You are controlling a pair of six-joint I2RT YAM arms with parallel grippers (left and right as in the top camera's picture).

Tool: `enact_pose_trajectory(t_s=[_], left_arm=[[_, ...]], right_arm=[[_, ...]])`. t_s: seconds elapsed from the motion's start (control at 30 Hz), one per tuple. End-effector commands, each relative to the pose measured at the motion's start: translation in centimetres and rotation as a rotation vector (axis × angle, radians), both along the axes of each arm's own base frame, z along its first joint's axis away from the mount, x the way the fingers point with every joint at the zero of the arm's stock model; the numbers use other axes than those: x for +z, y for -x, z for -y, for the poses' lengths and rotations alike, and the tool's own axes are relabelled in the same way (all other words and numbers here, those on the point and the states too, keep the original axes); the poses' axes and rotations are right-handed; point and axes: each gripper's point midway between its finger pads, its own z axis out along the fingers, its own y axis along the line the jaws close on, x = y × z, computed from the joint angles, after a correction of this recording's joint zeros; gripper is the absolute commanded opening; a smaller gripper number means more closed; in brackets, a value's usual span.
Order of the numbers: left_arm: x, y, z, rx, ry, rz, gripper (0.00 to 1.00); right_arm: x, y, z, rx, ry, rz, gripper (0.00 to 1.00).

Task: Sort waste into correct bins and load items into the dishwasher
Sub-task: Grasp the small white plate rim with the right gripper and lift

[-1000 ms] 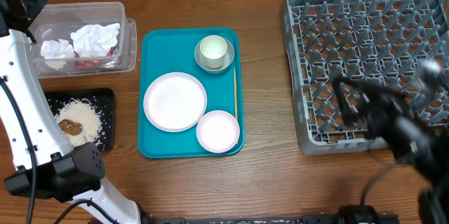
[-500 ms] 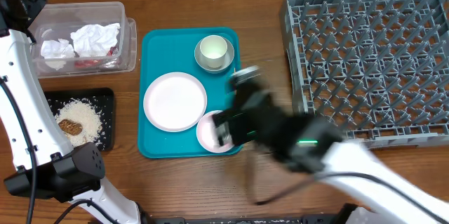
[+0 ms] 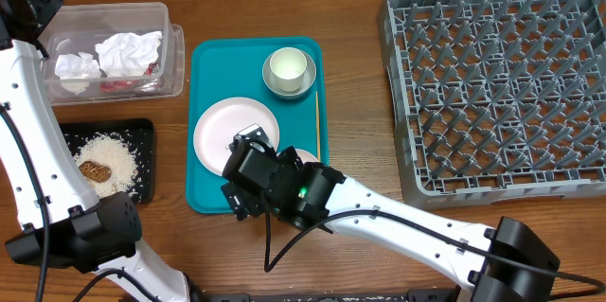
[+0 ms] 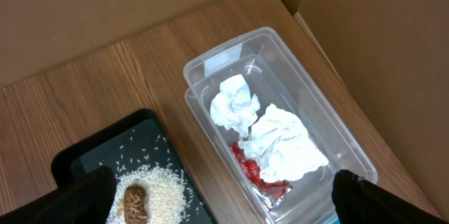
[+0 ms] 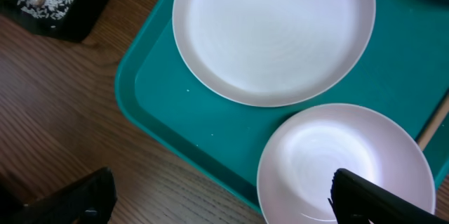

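Note:
My right gripper moves down with a slight turn next, onto the smaller plate's rim (image 5: 263,168) beside the bottom of the tray.
My right gripper (image 3: 248,198) (image 5: 221,206) is open and empty, low over the front edge of the teal tray. The large plate (image 3: 227,122) (image 5: 273,34) lies just beyond it. The smaller plate (image 5: 344,164) is under its right finger and mostly hidden by the arm in the overhead view. The white cup (image 3: 288,63) sits in the bowl (image 3: 272,82). The dish rack (image 3: 502,75) stands at the right with nothing in it. Napkins (image 3: 128,51) (image 4: 280,140) and the red wrapper (image 4: 252,171) lie in the clear tub (image 3: 175,56). Rice crumbs (image 3: 114,151) and the biscuit (image 3: 92,169) lie in the black tray (image 3: 142,132). My left gripper (image 4: 224,203) is open, high above the tub.
The teal tray (image 3: 204,65) (image 5: 175,126) holds the dishes and a thin wooden stick (image 3: 316,122) along its right side. The left arm's white links run down the table's left edge. Bare wood lies between the tray and the rack.
My right arm has swung left from over the dish rack to the teal tray and now covers most of the smaller plate. The left arm has not moved.

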Motion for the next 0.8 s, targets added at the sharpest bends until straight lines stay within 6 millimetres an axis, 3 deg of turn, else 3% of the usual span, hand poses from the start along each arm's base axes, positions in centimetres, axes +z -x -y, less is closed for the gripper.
enact_pose_trajectory(t_s=[0.0, 0.2, 0.3, 0.77], left_arm=[[-0.2, -0.2, 0.0, 0.011, 0.005, 0.003, 1.00], [-0.2, -0.2, 0.0, 0.011, 0.005, 0.003, 1.00], [-0.2, -0.2, 0.0, 0.011, 0.005, 0.003, 1.00], [-0.2, -0.2, 0.1, 0.011, 0.005, 0.003, 1.00]], right_arm=[[0.7, 0.0, -0.9, 0.013, -0.032, 0.000, 1.00], [-3.4, -0.4, -0.9, -0.051, 0.026, -0.053, 0.81], [-4.5, -1.1, -0.5, -0.117, 0.050, -0.043, 0.72], [-8.7, -1.3, 0.8, -0.204, 0.148, -0.076, 0.57]])
